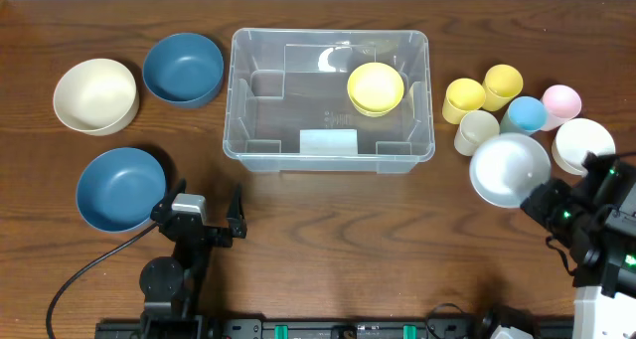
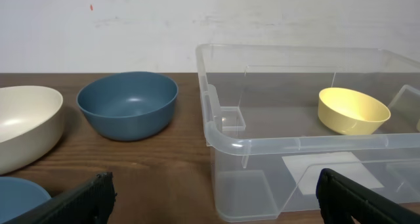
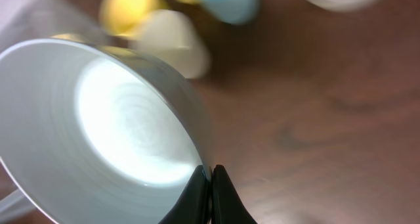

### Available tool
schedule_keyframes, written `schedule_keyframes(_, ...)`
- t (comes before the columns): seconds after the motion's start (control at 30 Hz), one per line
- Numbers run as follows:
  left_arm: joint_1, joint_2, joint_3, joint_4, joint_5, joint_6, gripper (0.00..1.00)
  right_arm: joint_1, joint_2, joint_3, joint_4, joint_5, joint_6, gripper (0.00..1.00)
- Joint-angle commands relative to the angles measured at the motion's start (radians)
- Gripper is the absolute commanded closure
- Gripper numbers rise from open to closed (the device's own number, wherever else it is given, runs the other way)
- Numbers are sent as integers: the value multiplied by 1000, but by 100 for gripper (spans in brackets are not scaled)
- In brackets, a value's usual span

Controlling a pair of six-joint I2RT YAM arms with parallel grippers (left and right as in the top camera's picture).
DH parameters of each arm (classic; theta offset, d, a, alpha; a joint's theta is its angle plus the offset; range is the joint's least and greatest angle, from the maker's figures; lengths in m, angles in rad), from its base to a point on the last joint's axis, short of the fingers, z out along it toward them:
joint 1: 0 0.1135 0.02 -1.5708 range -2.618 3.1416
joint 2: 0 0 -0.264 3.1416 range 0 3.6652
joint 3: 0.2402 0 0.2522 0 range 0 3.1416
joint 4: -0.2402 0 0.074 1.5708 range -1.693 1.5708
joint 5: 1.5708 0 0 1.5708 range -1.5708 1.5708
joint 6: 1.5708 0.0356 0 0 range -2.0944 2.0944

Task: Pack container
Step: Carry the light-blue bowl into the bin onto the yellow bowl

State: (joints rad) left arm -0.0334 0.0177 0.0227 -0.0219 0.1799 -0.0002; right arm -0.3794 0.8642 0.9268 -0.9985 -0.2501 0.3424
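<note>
My right gripper should move outward past the cups, over the side of the container, and then down onto the yellow bowl (image 1: 377,87), because the yellow bowl's top is open and empty and can take the white bowl.
The clear plastic container (image 1: 329,92) stands at the table's middle, with a yellow bowl (image 1: 376,87) inside at its right; it also shows in the left wrist view (image 2: 275,145), yellow bowl (image 2: 352,110) within. My right gripper (image 1: 542,202) is shut on the rim of a white bowl (image 1: 509,168), held tilted above the table, right of the container. In the right wrist view the fingers (image 3: 210,178) pinch the white bowl's (image 3: 111,125) rim. My left gripper (image 1: 206,218) is open and empty, in front of the container's left corner; its fingers (image 2: 210,198) frame that corner.
Left of the container are a cream bowl (image 1: 94,95) and two blue bowls (image 1: 183,69) (image 1: 120,188). At the right stand yellow cups (image 1: 463,98) (image 1: 502,84), a cream cup (image 1: 476,131), a blue cup (image 1: 525,113), a pink cup (image 1: 561,102) and another white bowl (image 1: 582,143).
</note>
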Motion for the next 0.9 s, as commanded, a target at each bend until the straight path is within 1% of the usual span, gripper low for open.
schedule_keyframes(0.0, 5, 2, -19, -33, 11, 6, 2, 99, 21, 113, 12, -61, -37, 99)
schedule_keyframes(0.23, 5, 2, -19, -33, 11, 6, 2, 337, 196, 334, 26, 79, -36, 99)
schedule_keyframes(0.3, 5, 2, -19, -33, 11, 6, 2, 417, 287, 404, 40, 132, -36, 99)
schedule_keyframes(0.43, 5, 2, -19, -33, 11, 6, 2, 514, 436, 478, 83, 199, -33, 99)
schedule_keyframes(0.63, 5, 2, -19, -33, 11, 5, 2, 594, 647, 526, 197, 228, -50, 99)
schedule_keyframes(0.87, 5, 2, -19, -33, 11, 5, 2, 646, 829, 537, 338, 277, -98, 99)
